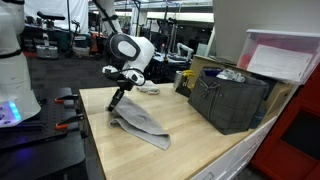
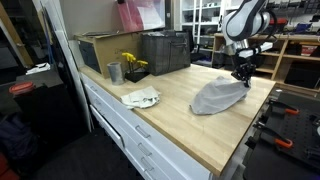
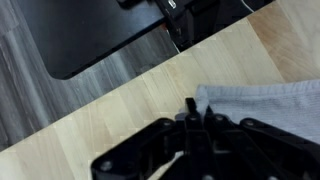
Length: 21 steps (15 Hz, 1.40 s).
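Note:
Bare tabletop is between my gripper and the dark crate, so I should next lift the bunched cloth's corner, carry it over that space and let go to unfold it.
A grey cloth (image 1: 142,126) (image 2: 218,97) lies bunched on the light wooden tabletop (image 1: 190,150) (image 2: 190,130). My gripper (image 1: 116,101) (image 2: 241,74) points down at one corner of it, close to the table's edge. In the wrist view the black fingers (image 3: 192,106) are pressed together at the cloth's (image 3: 265,100) hem, with the fabric's edge pinched between them. In both exterior views that corner rises slightly toward the fingertips.
A dark crate (image 1: 235,100) (image 2: 165,52) stands at the back of the table, beside a cardboard box (image 2: 100,50). A metal cup (image 2: 114,72), yellow flowers (image 2: 130,62) and a crumpled white rag (image 2: 141,97) sit near it. Beyond the table edge is dark floor (image 3: 80,35).

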Tool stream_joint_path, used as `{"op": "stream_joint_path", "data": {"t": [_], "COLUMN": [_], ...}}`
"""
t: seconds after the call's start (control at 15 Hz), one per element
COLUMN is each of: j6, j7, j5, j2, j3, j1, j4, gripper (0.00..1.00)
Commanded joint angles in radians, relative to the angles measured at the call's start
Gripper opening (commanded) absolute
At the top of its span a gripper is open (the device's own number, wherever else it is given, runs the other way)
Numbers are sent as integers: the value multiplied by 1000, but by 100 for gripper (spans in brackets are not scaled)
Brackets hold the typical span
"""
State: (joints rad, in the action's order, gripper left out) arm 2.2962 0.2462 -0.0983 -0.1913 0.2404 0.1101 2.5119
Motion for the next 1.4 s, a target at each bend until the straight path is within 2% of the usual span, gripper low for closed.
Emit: {"op": "stream_joint_path", "data": {"t": [0.0, 0.47, 0.8, 0.87, 1.0, 1.33], "j6": [19, 266, 392, 407, 439, 572], "j7": [10, -8, 10, 12, 15, 26], "j5": [40, 267, 287, 281, 277, 244], "j2": [34, -68, -158, -172, -196, -200], "j3": [-28, -133, -172, -173, -169, -126], "j1": [8, -7, -41, -47, -55, -71], "j4": [-25, -288, -464, -485, -508, -450], "gripper": [1, 1, 1, 31, 39, 76]}}
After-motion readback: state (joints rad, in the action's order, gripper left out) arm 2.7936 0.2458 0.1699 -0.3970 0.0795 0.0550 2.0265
